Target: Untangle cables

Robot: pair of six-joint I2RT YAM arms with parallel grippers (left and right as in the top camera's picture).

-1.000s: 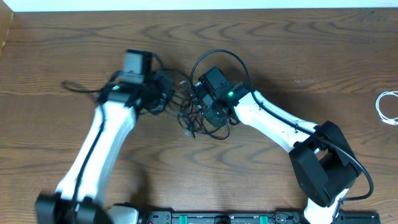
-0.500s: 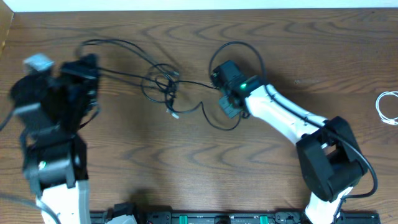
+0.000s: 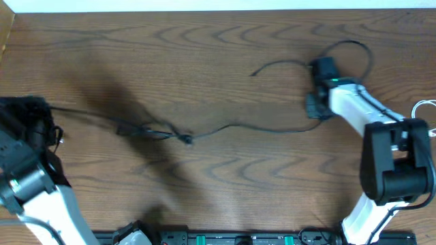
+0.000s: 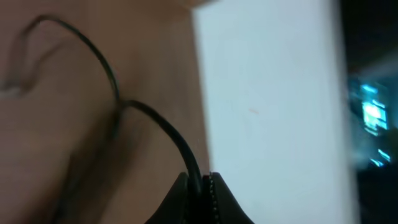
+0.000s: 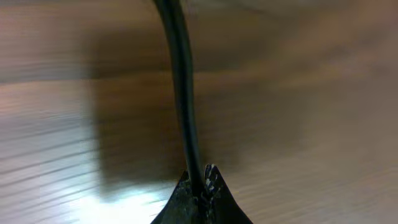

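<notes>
My left gripper moves down toward the knot next and then opens, as the cable is taut with its knot drawn small.
A thin black cable runs stretched across the table from left to right. A small knot with a plug end sits left of the middle. My left gripper at the far left edge is shut on the cable, which runs out from between its jaws. My right gripper at the right is shut on a black cable at its tips. Another black cable's free end curves off to the left of the right gripper. A white cable lies coiled at the far right edge.
The wooden table fills the overhead view, with a white wall edge along the back. The right arm's own thicker black cable loops above its wrist. A black rail runs along the front edge.
Both arms have pulled apart, the left to the far left edge and the right further right. The bunched tangle has been drawn out into a long line with a small knot.
</notes>
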